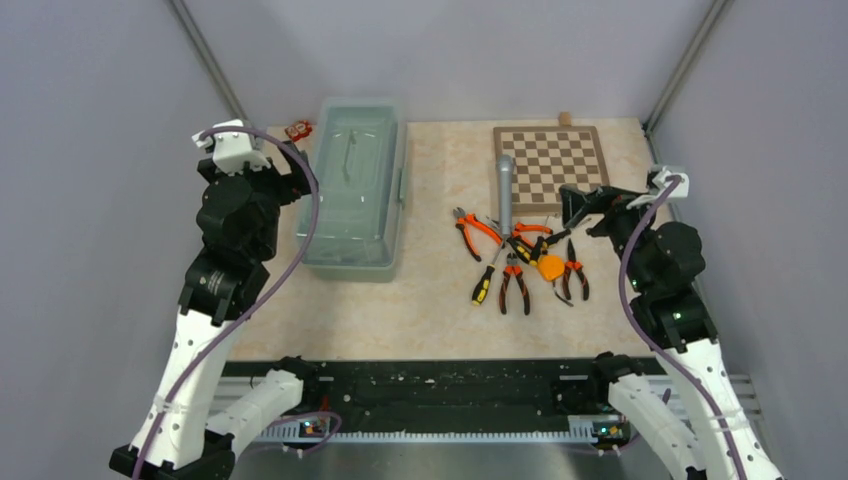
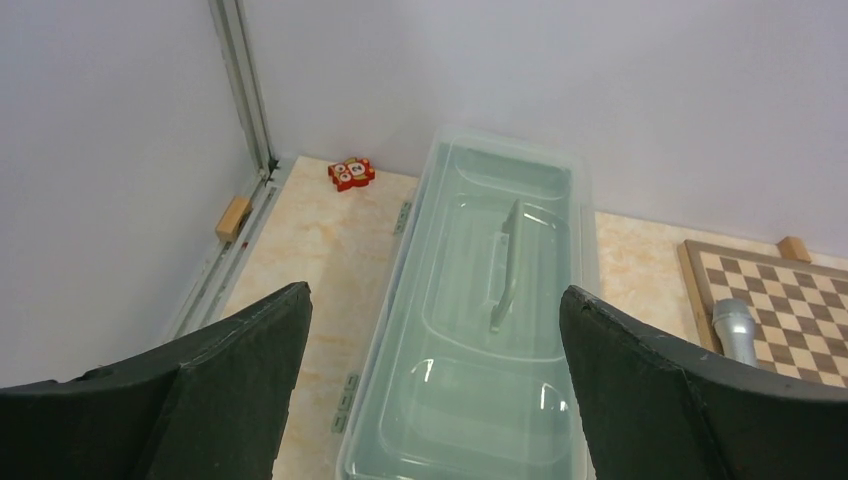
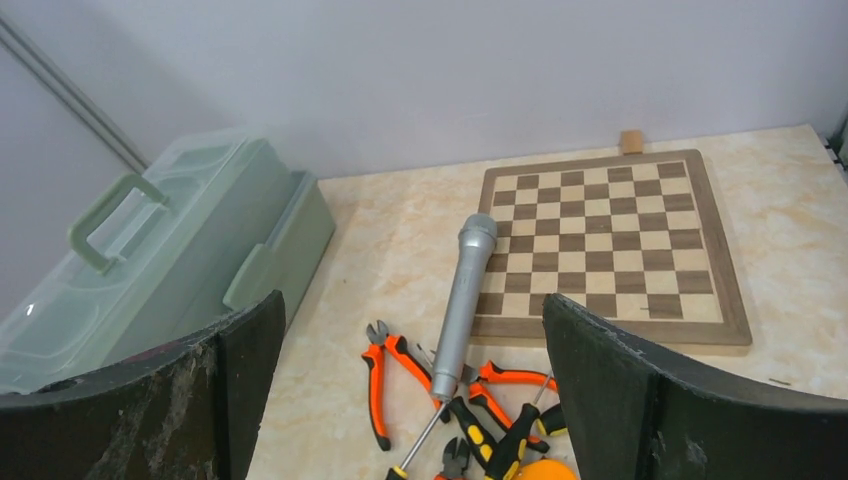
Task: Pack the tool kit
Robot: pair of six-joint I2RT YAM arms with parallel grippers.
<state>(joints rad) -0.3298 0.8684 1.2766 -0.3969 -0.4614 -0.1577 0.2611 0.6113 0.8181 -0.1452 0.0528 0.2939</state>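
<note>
My left gripper is above the toolbox lid's upright handle [image 1: 348, 156] [image 2: 508, 265], which is to its right in the top view and stands clear for gripping. It will move down and across onto the handle next.
The pale-green toolbox [image 1: 355, 190] stands closed with its translucent lid on, at the left of the table; it also shows in the left wrist view [image 2: 490, 320] and the right wrist view [image 3: 170, 260]. Orange-handled pliers [image 1: 474, 232], yellow-black screwdrivers [image 1: 487, 278] and the small orange tape measure [image 1: 551, 267] lie heaped right of centre. The pliers [image 3: 392, 375] and screwdrivers [image 3: 500, 440] show in the right wrist view. My left gripper [image 2: 430, 340] is open and empty above the toolbox's left side. My right gripper [image 3: 415, 340] is open and empty, raised over the tool pile.
A silver microphone [image 1: 505, 190] lies across the pile and the chessboard's edge. The wooden chessboard [image 1: 550, 165] sits at the back right. A small red toy [image 1: 298, 129] lies to the left of the toolbox's far end. Small wooden blocks [image 1: 564, 118] sit near the back wall.
</note>
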